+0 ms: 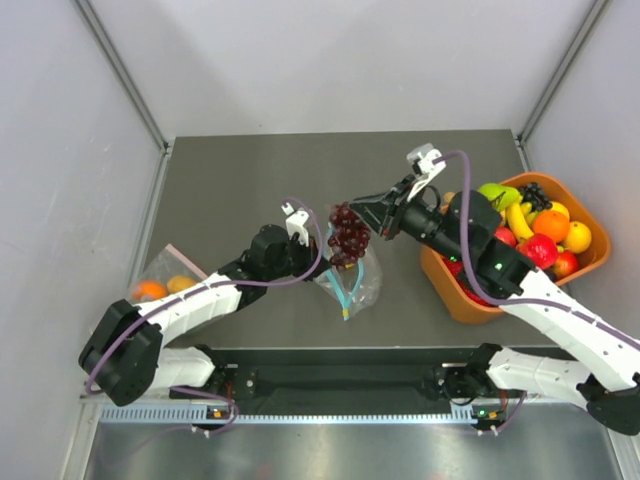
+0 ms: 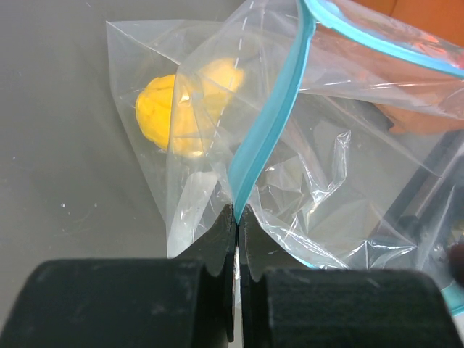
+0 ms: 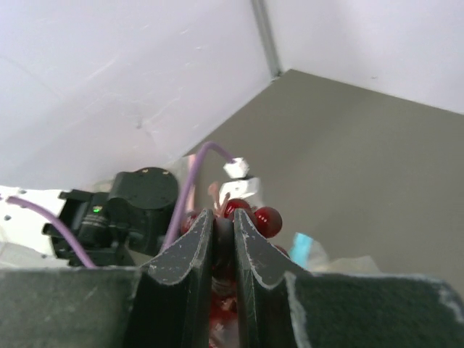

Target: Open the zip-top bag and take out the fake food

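The grapes are out. I should move my right gripper over the basket's far end [image 1: 530,199], to its right in the top view, and lower it to release them.
The zip-top bag [image 1: 357,283] lies crumpled at the table's middle, its teal zip strip [image 2: 267,130] parted into an open mouth. My left gripper [image 1: 322,268] is shut on that strip, as the left wrist view [image 2: 237,212] shows. A yellow lemon [image 2: 174,116] is still inside the bag. My right gripper [image 1: 352,206] is shut on the dark purple grape bunch [image 1: 348,238] and holds it in the air just above the bag's mouth. The grapes also show between the fingers in the right wrist view [image 3: 265,219].
An orange basket [image 1: 455,296] holding several plastic fruits stands at the right, under my right arm. A second clear bag [image 1: 165,278] with a pinkish edge and orange fruits lies at the left near the wall. Grey walls enclose the table.
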{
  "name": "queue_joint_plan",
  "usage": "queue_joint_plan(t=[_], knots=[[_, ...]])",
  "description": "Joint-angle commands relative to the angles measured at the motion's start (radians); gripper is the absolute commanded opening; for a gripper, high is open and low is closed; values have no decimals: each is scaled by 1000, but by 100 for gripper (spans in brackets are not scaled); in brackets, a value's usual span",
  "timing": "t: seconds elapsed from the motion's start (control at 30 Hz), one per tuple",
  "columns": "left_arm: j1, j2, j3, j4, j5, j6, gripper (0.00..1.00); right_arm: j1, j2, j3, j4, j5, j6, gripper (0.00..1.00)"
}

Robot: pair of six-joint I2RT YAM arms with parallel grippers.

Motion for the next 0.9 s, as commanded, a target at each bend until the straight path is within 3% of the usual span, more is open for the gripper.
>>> queue_joint_plan(t=[0.0, 0.3, 0.53, 0.7, 0.87], knots=[[2, -14, 7, 50, 8, -3, 0, -63, -83, 92, -26, 50, -57, 3], [2, -7, 16, 44, 8, 9, 0, -280, -197, 206, -182, 102, -140, 4], [2, -7, 22, 33, 16, 17, 0, -372, -232, 281, -276, 333, -259, 4], [2, -17, 18, 22, 13, 26, 0, -438, -215, 331, -302, 462, -338, 4], [2, -23, 18, 21, 21, 31, 0, -519, -132, 417, -329, 449, -381, 4]])
